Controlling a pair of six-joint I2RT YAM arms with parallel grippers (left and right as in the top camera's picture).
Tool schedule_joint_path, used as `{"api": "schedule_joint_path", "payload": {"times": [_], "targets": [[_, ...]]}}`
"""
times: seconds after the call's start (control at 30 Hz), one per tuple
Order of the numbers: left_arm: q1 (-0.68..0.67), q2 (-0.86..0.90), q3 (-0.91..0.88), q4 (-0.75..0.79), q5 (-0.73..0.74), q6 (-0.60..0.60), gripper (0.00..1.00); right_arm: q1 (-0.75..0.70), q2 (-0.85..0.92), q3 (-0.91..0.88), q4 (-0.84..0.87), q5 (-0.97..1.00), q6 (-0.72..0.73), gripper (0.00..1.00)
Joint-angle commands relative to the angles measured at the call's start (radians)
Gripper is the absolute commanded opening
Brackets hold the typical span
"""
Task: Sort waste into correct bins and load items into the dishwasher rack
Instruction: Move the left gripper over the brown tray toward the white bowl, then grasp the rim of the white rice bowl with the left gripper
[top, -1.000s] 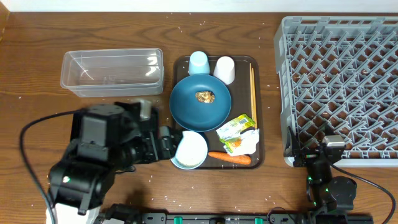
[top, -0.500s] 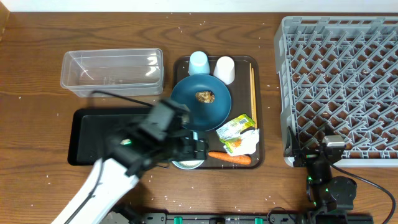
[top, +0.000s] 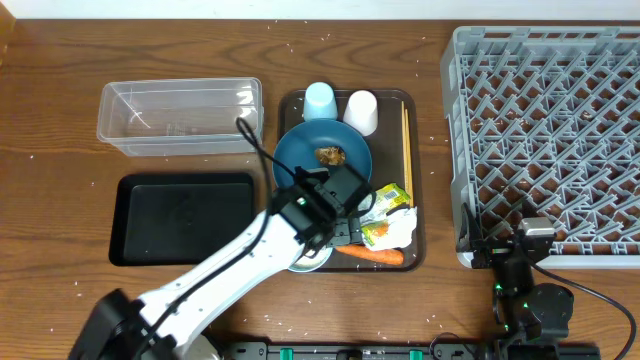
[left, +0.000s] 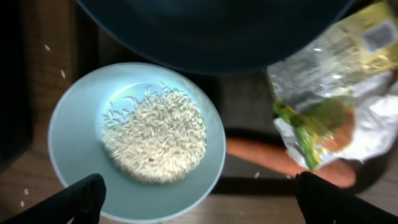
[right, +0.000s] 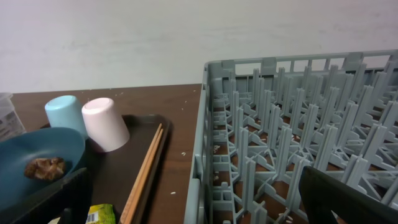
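The light-blue bowl's side beside the carrot is below my left gripper, between its open fingers, so it should next go down astride that side and close.
My left gripper (top: 345, 232) is open and empty, hovering over the brown serving tray between the light-blue bowl (left: 81, 143) of white rice (left: 155, 134) and the crumpled wrapper (top: 385, 213). In the left wrist view (left: 199, 208) its fingertips straddle the bowl's rim, with the orange carrot (left: 261, 155), the wrapper (left: 329, 93) and the dark-blue plate (left: 211, 31) beyond. The plate (top: 310, 170) carries a brown food lump (top: 330, 155). The light-blue cup (top: 319, 98) and white cup (top: 361, 110) stand behind it, and the chopsticks lie to its right. My right gripper (top: 525, 240) is open by the grey rack (top: 545, 140).
The clear tub (top: 180, 115) sits at the back left, with the black tray (top: 180, 218) in front of it. The brown serving tray (top: 415, 200) holds the dishes. Rice grains are scattered on the wooden table. The left arm covers most of the bowl from overhead.
My left arm has swung right, from over the black tray to above the bowl and wrapper, uncovering the black tray. The right arm has not moved.
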Motion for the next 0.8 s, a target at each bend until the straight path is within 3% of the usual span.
{"api": "schedule_joint_path", "payload": {"times": [0.0, 0.73, 0.77], "targets": [[-0.002, 0.053, 0.01, 0.013, -0.024, -0.018, 0.98, -0.005, 0.0, -0.002, -0.004, 0.007, -0.013, 0.99], [-0.003, 0.279, 0.01, 0.108, -0.023, -0.006, 1.0, -0.005, 0.0, -0.002, -0.004, 0.007, -0.013, 0.99], [-0.003, 0.28, 0.01, 0.109, -0.024, -0.006, 0.95, -0.005, 0.0, -0.002, -0.004, 0.007, -0.013, 0.99]]}}
